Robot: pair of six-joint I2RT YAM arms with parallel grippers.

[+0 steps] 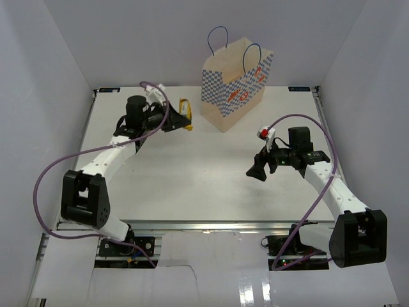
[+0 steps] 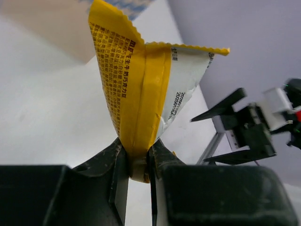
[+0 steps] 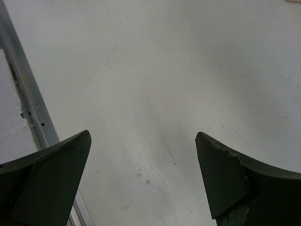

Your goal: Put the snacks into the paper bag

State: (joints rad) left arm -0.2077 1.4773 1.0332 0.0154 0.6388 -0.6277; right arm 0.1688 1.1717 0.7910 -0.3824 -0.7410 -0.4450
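I will raise my left gripper outward over the bag's opening [image 1: 229,61] to release the yellow snack packet [image 1: 185,113], since that opening is higher and to its right in the top view.
A slim yellow wrapped bar [image 2: 136,89] stands up between the jaws of my left gripper [image 2: 137,157], which is shut on its lower end. From above, the same yellow bar [image 1: 185,113] sits at my left gripper [image 1: 176,120], just left of the paper bag [image 1: 235,83]. The bag stands upright at the back of the table, tan with blue-white checks and blue loop handles. My right gripper [image 1: 257,171] hovers open over bare table at the right, nothing between its fingers [image 3: 221,179].
White walls close in the table on three sides. A metal rail [image 3: 28,99] runs along the table edge near my right gripper. My right arm [image 2: 254,125] shows in the left wrist view beyond the bar.
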